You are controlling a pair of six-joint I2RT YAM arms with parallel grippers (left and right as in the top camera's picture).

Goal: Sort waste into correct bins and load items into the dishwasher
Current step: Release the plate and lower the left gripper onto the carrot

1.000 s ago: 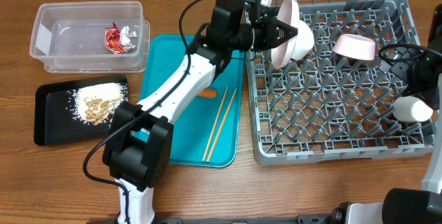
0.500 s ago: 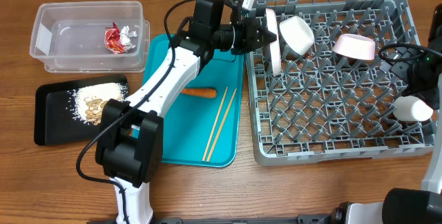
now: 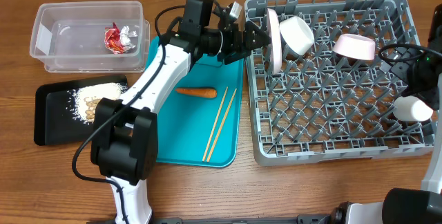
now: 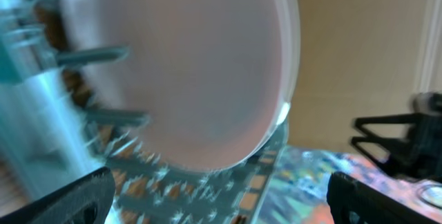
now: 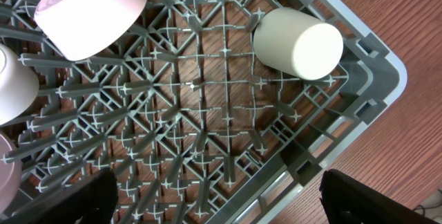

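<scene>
The carrot [image 3: 195, 92] lies flat below left in the overhead view, so my left gripper will swing there, tip its fingers down and lower.
The white plate [image 3: 274, 41] stands on edge between the pegs at the top left of the grey dishwasher rack [image 3: 331, 151]. It fills the left wrist view as a blurred plate [image 4: 186, 65]. My left gripper [image 3: 256, 39] is open just left of the plate, and nothing sits between its fingers [image 4: 65, 200]. One white bowl [image 3: 298, 34] leans beside the plate, and another bowl [image 3: 354, 46] lies farther right. My right gripper [image 5: 217, 207] is open and empty over the rack's right corner, near the white cup [image 5: 298, 43]. The carrot [image 3: 195, 92] and chopsticks [image 3: 219, 122] lie on the teal tray [image 3: 169, 151].
The clear tub [image 3: 48, 27] at the back left holds the red-and-silver foil wrapper [image 3: 119, 38]. The black tray [image 3: 48, 127] in front of it carries rice and nut scraps [image 3: 93, 104]. Bare wood table runs along the front edge.
The left gripper has opened, let go of the plate and drawn back to the left. The plate went from tilted in the jaws to standing in the rack. The right arm is unchanged.
</scene>
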